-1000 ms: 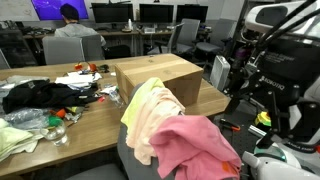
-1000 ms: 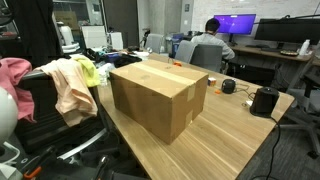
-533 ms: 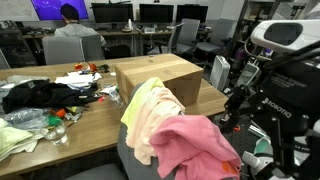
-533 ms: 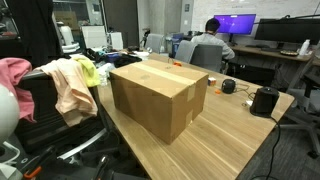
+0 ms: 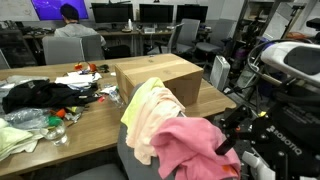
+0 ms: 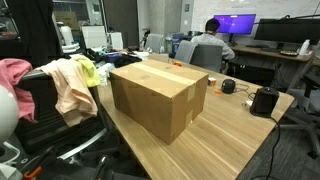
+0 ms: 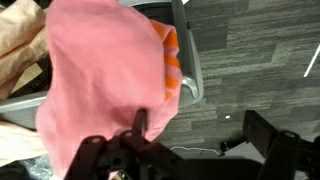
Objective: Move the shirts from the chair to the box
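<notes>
The robot's open gripper will next go to the left in the wrist view onto the pink shirt's edge fold, because one finger is still over bare floor.
A pink shirt and a peach and yellow shirt hang over the back of an office chair. They also show in the other exterior view, pink and peach. The closed cardboard box stands on the wooden table beside the chair; it also shows in an exterior view. In the wrist view the pink shirt fills the left half. My gripper is open just beside the shirt's edge; one finger overlaps the cloth, the other is over the floor. In an exterior view the gripper is at the pink shirt's right side.
Dark clothes and clutter lie on the table's far part. A black speaker stands on the table's end. A person sits at desks behind. Grey carpet lies under the chair.
My arm has come down and toward the chair, so the gripper now sits right beside the pink shirt. The shirts and the box have not moved.
</notes>
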